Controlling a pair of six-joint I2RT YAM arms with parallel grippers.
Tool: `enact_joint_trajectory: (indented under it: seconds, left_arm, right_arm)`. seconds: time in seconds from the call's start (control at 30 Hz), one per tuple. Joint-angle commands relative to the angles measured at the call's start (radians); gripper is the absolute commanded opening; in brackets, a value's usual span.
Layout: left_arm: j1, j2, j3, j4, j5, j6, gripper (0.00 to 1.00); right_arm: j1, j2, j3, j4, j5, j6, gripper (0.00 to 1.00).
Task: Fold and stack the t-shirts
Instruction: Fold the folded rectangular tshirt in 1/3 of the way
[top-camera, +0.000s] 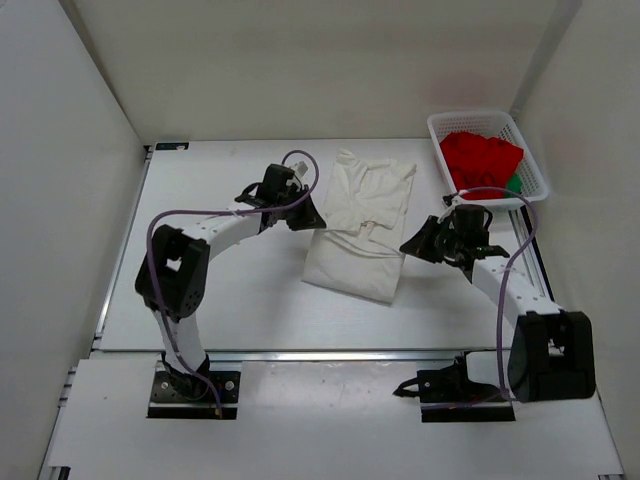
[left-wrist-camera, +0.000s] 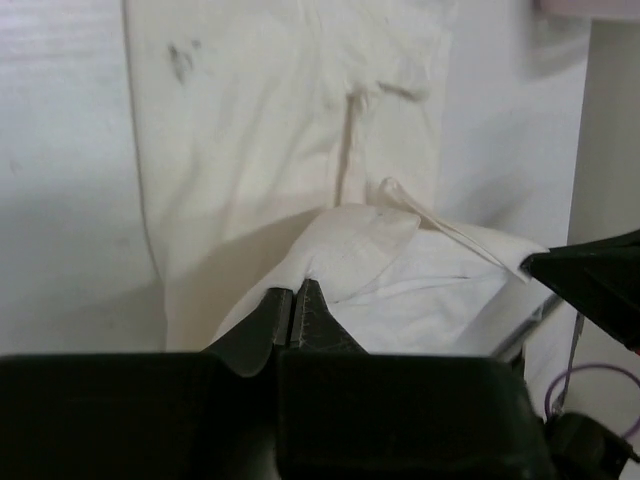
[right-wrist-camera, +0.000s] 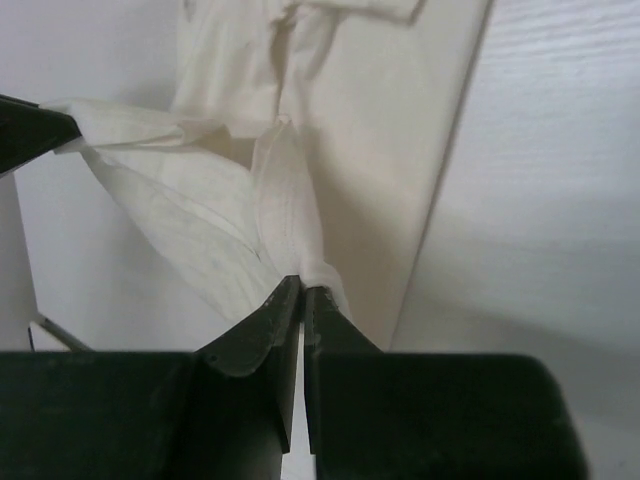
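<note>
My left gripper brings the lifted fold of the cream-white t-shirt (top-camera: 362, 225) outward and down onto the flat cloth next, then releases the fold.
The cream-white t-shirt (top-camera: 362, 225) lies partly folded in the middle of the table. My left gripper (top-camera: 308, 216) is shut on its left edge and my right gripper (top-camera: 408, 245) is shut on its right edge. The left wrist view has the jaws (left-wrist-camera: 295, 290) pinching a lifted fold of the cream cloth (left-wrist-camera: 260, 120), with the other gripper's tip at the right. Seen from the right wrist, the jaws (right-wrist-camera: 302, 285) clamp a bunched seam of the shirt (right-wrist-camera: 230, 210). The red t-shirt (top-camera: 480, 158) and a bit of the green one (top-camera: 513, 185) sit in the basket.
The white mesh basket (top-camera: 470, 117) stands at the back right corner, just behind my right arm. White walls enclose the table on the left, back and right. The table's metal edge rails run along both sides.
</note>
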Motion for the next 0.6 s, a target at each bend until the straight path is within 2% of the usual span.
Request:
enact_joint_trajectory:
  seconds: [0.0, 0.07, 0.33, 0.43, 0.5, 0.53, 0.57]
  left_arm:
    - [0.008, 0.077, 0.141, -0.021, -0.044, 0.006, 0.00]
    - [0.025, 0.158, 0.221, -0.035, -0.047, 0.006, 0.00]
    - [0.057, 0.304, 0.316, 0.021, -0.042, -0.032, 0.04]
    - [0.067, 0.334, 0.333, 0.029, -0.049, -0.038, 0.13]
    - [0.079, 0.338, 0.329, 0.049, -0.017, -0.052, 0.30]
    - [0.093, 0.323, 0.305, 0.063, 0.003, -0.063, 0.46]
    - [0.099, 0.297, 0.271, 0.096, 0.013, -0.067, 0.53]
  right_arm:
    - [-0.040, 0.102, 0.069, 0.109, 0.014, -0.049, 0.00]
    - [-0.069, 0.169, 0.087, 0.147, -0.003, -0.047, 0.01]
    - [-0.120, 0.385, 0.201, 0.250, -0.050, -0.035, 0.00]
    - [-0.128, 0.452, 0.230, 0.283, -0.053, -0.020, 0.00]
    - [-0.124, 0.479, 0.241, 0.281, -0.059, -0.017, 0.06]
    - [-0.126, 0.486, 0.248, 0.284, -0.058, -0.012, 0.09]
    - [-0.120, 0.482, 0.248, 0.287, -0.062, -0.012, 0.13]
